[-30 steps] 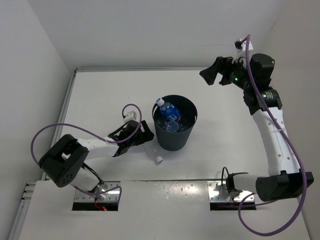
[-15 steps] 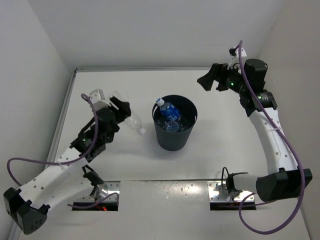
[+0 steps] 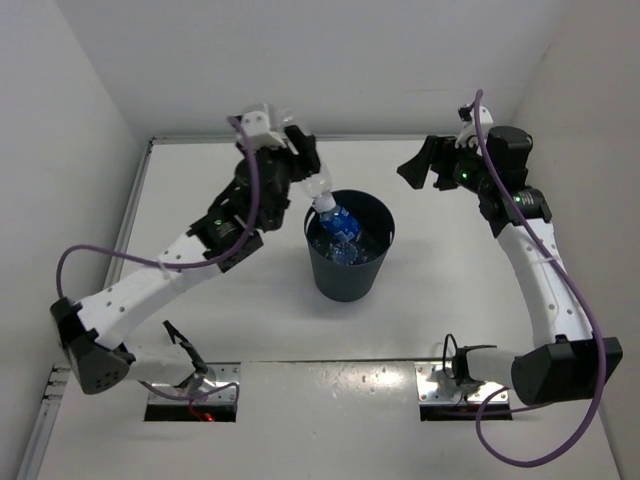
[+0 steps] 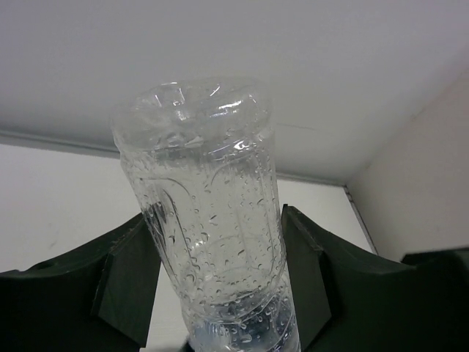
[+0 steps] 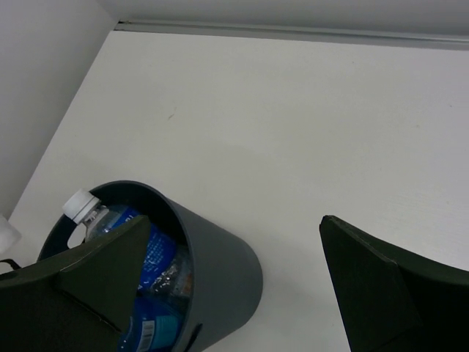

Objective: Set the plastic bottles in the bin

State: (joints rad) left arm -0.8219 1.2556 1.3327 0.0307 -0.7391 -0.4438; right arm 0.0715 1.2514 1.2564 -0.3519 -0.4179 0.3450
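Observation:
The blue-labelled bottle fills the bin's other side, so my left gripper moves toward the right in the top view next and lowers over the bin's free side.
My left gripper [image 3: 303, 165] is up in the air and shut on a clear plastic bottle [image 3: 314, 183], held just above the back-left rim of the dark grey bin [image 3: 350, 272]. In the left wrist view the wet, label-free bottle [image 4: 201, 205] stands between both black fingers [image 4: 132, 271], its base pointing up, toward the camera. Inside the bin lie blue-labelled bottles [image 3: 339, 226], one with a white cap [image 5: 79, 206]. My right gripper [image 3: 420, 164] hangs open and empty at the back right, above the table beside the bin [image 5: 220, 275].
White walls close in the table at the back and on both sides. A raised ledge [image 3: 330, 137] runs along the back edge. The arm bases and purple cables sit at the near edge.
The left gripper closed on a bottle that lay on the table left of the bin, lifted it, and swung it back and right to the bin's rim. The right arm barely shifted.

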